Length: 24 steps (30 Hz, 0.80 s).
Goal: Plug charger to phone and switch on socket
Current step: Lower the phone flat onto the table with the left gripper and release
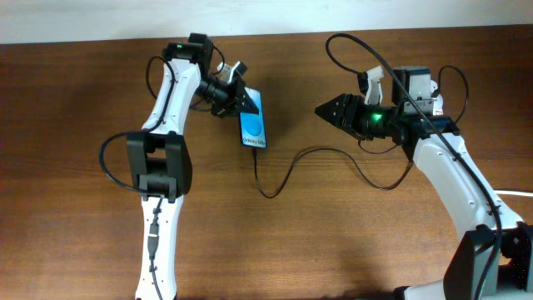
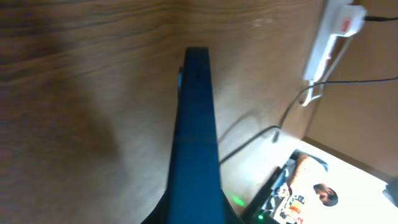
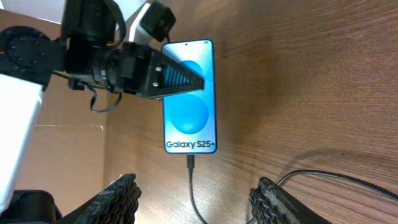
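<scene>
I should next lower the phone to the wood below with my left gripper and open it to let go, since the charger's plug is already in the phone's bottom port.
The phone has a bright blue screen with dark text at its near end. My left gripper is shut on its far half. In the left wrist view the phone is seen edge-on between the fingers. The charger is a thin black cable, and its plug tip sits in the phone's bottom port. The cable curves right across the table, under my right arm. My right gripper is open and empty, to the right of the phone, with its fingers held well clear of the cable. The socket lies far right and has a red switch.
The table is dark wood. A thick white cord shows at the right edge. In the left wrist view a person shows against a pale background beyond the table edge. My right arm covers most of the socket area in the overhead view.
</scene>
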Tool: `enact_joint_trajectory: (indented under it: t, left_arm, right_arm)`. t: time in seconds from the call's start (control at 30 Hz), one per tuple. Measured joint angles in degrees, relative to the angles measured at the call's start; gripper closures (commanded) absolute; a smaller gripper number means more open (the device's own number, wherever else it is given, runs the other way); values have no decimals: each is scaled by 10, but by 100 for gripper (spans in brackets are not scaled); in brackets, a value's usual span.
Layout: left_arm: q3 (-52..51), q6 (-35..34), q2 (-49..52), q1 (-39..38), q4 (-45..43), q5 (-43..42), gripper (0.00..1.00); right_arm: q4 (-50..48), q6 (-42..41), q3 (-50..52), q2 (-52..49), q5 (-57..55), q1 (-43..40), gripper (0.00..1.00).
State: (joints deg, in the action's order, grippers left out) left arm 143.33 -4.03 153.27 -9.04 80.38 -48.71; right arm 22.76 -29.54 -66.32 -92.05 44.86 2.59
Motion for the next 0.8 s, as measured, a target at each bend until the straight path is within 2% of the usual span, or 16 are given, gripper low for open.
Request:
enact_joint_trajectory:
  t: [0.23, 0.8]
  left_arm:
    - [0, 0, 1, 0, -1, 40, 100]
    - [0, -1, 24, 0, -6, 58, 100]
  right_arm:
    - [6, 4, 0, 0, -3, 0, 37]
    - [9, 13, 0, 0, -7, 0, 37]
